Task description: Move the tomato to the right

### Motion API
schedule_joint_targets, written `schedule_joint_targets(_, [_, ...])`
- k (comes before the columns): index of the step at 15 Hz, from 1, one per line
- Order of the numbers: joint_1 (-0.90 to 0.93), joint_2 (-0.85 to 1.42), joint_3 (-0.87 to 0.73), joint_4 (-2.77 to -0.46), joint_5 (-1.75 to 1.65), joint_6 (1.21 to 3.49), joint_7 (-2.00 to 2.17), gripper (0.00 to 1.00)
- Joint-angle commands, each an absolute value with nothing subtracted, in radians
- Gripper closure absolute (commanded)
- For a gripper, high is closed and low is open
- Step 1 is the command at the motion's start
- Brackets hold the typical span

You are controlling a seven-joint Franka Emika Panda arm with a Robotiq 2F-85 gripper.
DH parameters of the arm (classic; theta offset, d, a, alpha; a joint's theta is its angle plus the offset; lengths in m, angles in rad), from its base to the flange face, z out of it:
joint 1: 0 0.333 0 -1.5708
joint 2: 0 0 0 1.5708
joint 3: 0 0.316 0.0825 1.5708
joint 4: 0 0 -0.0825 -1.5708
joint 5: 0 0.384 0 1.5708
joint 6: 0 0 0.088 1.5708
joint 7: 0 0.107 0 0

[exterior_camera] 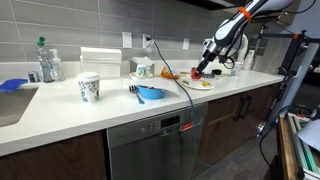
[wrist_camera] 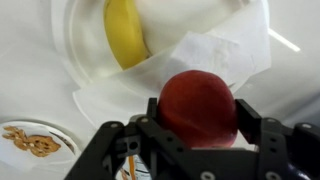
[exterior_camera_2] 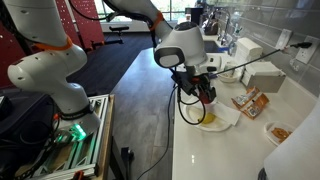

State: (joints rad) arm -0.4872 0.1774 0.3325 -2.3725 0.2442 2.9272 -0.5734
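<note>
The red tomato still hangs above the white plate, so next I will lower my gripper onto the plate's paper-lined part, beside the yellow food piece, and let the tomato go.
The tomato is a round red fruit held between the two black fingers of my gripper, which is shut on it. It hangs just above a white plate lined with white paper, which holds a yellow food piece. In an exterior view the gripper hovers over that plate at the far end of the counter. In an exterior view the gripper holds the red tomato above the plate.
A white patterned cup and a blue bowl stand on the white counter. A bottle stands by the sink. A small dish with orange food lies beside the plate. An orange snack packet lies near the wall.
</note>
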Motion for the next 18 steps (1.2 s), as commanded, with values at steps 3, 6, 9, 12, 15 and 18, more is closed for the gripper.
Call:
schedule_joint_targets(3, [-0.449, 0.199, 0.302, -2.391, 0.194, 2.929, -0.491, 0.49])
schedule_joint_targets(6, [-0.429, 0.225, 0.288, -2.384, 0.164, 2.936, -0.468, 0.49])
schedule_joint_targets(9, [-0.34, 0.249, 0.198, -2.38, 0.151, 2.954, -0.463, 0.49])
schedule_joint_targets(12, [-0.29, 0.273, 0.14, -2.379, 0.125, 3.015, -0.444, 0.49])
schedule_joint_targets(15, [-0.263, 0.302, 0.109, -2.376, 0.117, 3.087, -0.429, 0.49])
schedule_joint_targets(18, [-0.263, 0.328, 0.118, -2.364, 0.139, 3.067, -0.439, 0.49])
